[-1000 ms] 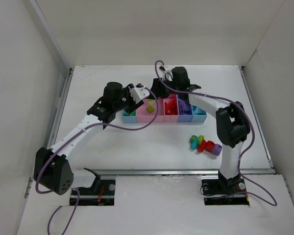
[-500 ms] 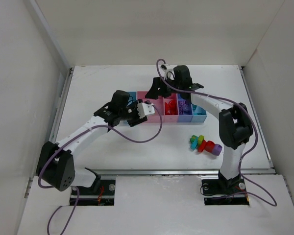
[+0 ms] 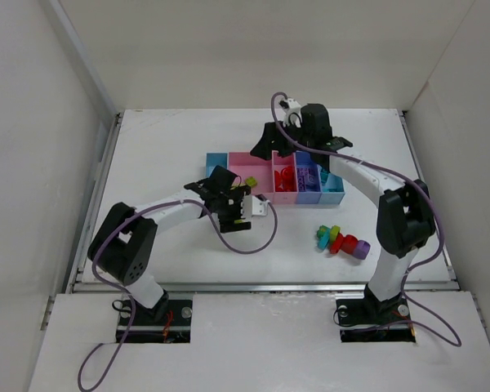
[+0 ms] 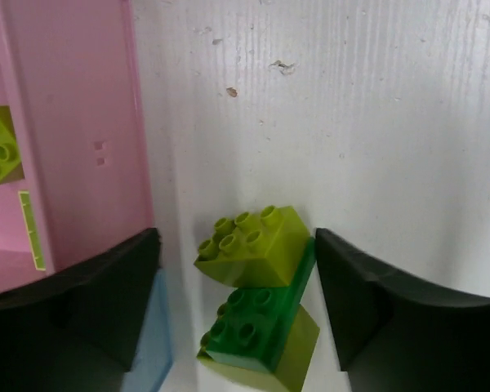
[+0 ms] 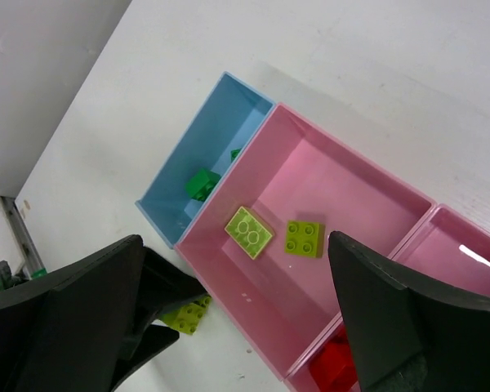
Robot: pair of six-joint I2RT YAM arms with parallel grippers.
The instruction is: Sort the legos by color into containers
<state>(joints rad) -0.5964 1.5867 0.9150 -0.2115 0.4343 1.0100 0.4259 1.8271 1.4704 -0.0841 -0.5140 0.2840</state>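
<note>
The robot will next move its left gripper over toward the light blue tray, then lower it around the green lego [image 4: 260, 319].
A short chain of yellow-green and green legos [image 4: 257, 294] stands on the table just in front of the wide pink tray [image 4: 82, 122]. My left gripper [image 4: 237, 245] is open, with a finger on each side of the chain; a gap shows on its left side. In the top view this gripper [image 3: 241, 216] is near the containers [image 3: 247, 167]. My right gripper [image 5: 235, 239] is wide open and empty, high above the wide pink tray [image 5: 351, 188], which holds two yellow-green legos [image 5: 249, 231]. It also shows in the top view [image 3: 271, 147].
The left light blue tray [image 5: 180, 188] holds a green brick [image 5: 199, 181]. The narrow pink tray [image 3: 294, 194] holds red bricks [image 3: 284, 178]. A mixed chain of teal, yellow, red and purple legos [image 3: 341, 240] lies on the table right of the trays' front.
My left gripper has moved from the left end of the tray row down to the table in front of it. My right gripper has shifted slightly right above the trays.
</note>
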